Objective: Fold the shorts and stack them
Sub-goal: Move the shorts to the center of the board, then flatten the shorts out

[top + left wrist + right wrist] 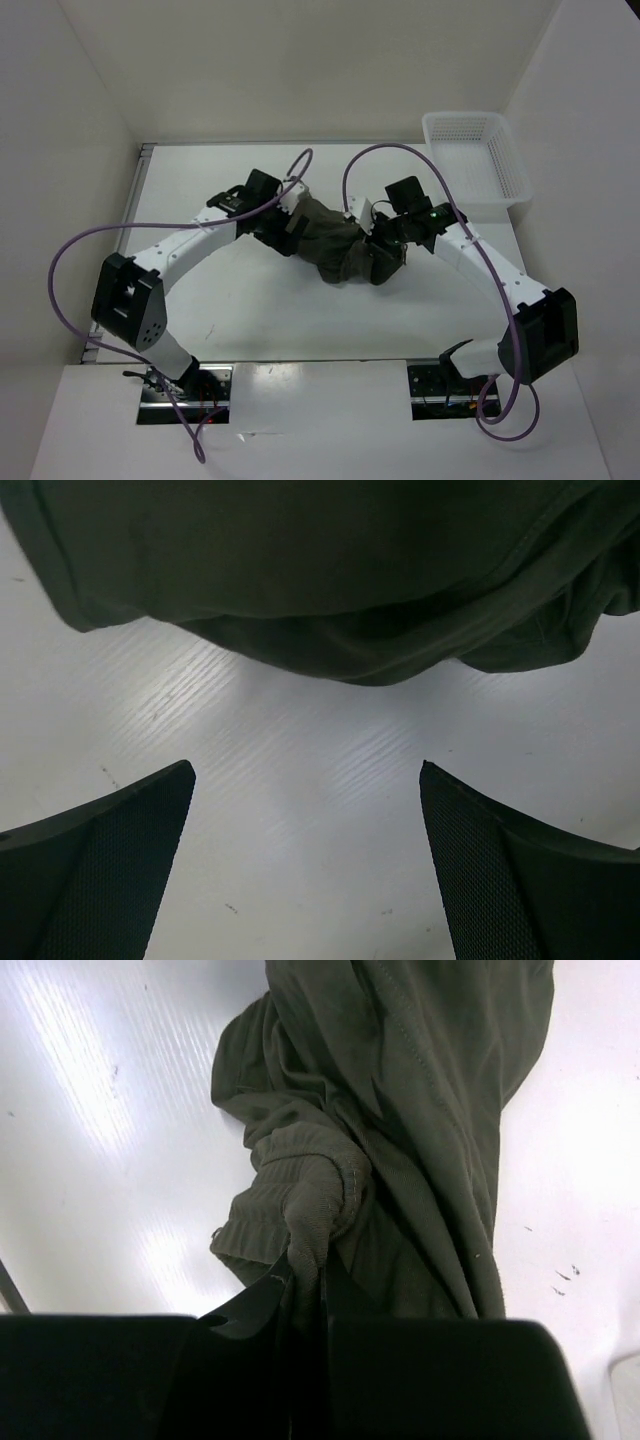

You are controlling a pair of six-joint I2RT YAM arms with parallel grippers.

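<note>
The folds lie twisted beneath, so my right gripper should next lift the pinched fabric a little up from the table and release it over the bunched waistband end (360, 263) (268, 1205).
The dark olive-green shorts (335, 245) lie crumpled in a heap at the middle of the white table. My right gripper (378, 252) is shut on the ribbed waistband of the shorts (310, 1210), at the heap's right side; the fabric is pinched between its fingers (250, 1310). My left gripper (285, 222) is open at the heap's left edge. In the left wrist view its two fingers (120, 840) stand wide apart over bare table, with the hem of the shorts (330, 610) just ahead and nothing between them.
A white mesh basket (478, 158) stands at the table's far right corner. White walls close in the table on the left, back and right. Purple cables arch over both arms.
</note>
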